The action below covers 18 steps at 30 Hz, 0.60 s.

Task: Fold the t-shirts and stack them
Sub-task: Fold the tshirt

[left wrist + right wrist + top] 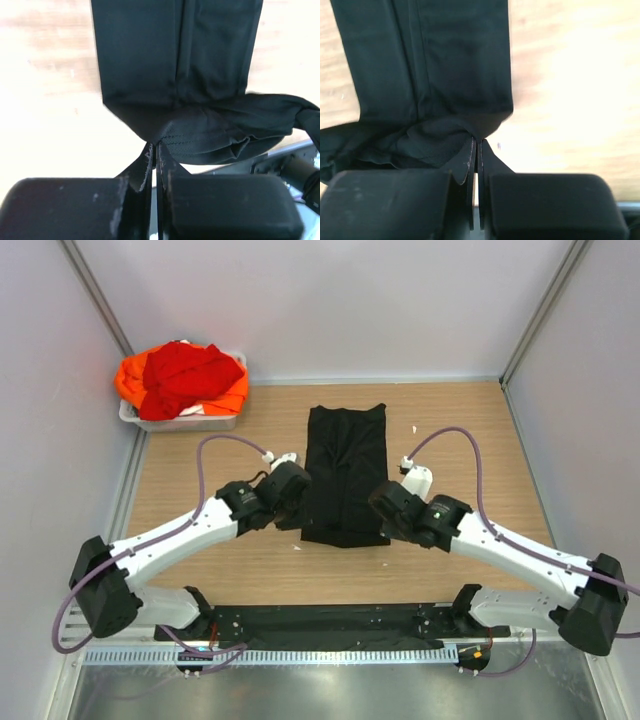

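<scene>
My right gripper will next carry the black t-shirt's corner outward to the t-shirt's middle and let go of it there, because the t-shirt is still long.
The black t-shirt lies on the wooden table folded into a long narrow strip running away from me. My left gripper is shut on its near left corner; the left wrist view shows the hem pinched at the fingertips and lifted. My right gripper is shut on the near right corner, and the right wrist view shows the cloth bunched at the fingertips. The red t-shirt and the orange t-shirt lie heaped in the white tub at the far left.
The grey walls close in on the table at left, right and back. A black rail with the arm bases runs along the near edge. A small white speck lies on the wood to the right of the shirt.
</scene>
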{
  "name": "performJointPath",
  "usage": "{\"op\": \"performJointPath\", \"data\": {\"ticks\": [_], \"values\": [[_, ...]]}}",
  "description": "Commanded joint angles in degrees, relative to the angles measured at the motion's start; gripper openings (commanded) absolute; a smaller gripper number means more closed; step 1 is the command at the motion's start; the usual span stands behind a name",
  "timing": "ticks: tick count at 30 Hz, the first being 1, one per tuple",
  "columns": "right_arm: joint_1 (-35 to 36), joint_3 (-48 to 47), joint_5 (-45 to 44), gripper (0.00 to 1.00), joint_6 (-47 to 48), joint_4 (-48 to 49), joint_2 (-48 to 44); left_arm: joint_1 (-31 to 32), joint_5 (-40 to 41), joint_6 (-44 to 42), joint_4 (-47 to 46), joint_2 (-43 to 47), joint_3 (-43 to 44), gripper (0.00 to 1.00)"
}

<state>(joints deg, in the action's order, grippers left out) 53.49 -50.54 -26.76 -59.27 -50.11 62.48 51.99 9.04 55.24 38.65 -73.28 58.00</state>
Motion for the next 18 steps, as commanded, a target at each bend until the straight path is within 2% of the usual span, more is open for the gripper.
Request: {"op": "performJointPath", "data": {"ticks": [1,8,18], "values": [[-5.04,-5.00,0.22,0.01,10.82,3.26,4.04,-3.37,-2.79,-7.24,0.72,-4.13,6.31,0.00],[-15.15,-10.35,4.43,0.01,19.44,8.53,12.40,-10.31,-5.51,-11.82,0.72,-14.25,14.41,0.00],[-21.58,-17.22,8.83,0.01,26.22,11.43,22.77,-16.48,-10.25,-15.60,0.72,-25.51,22.94,0.00]]}}
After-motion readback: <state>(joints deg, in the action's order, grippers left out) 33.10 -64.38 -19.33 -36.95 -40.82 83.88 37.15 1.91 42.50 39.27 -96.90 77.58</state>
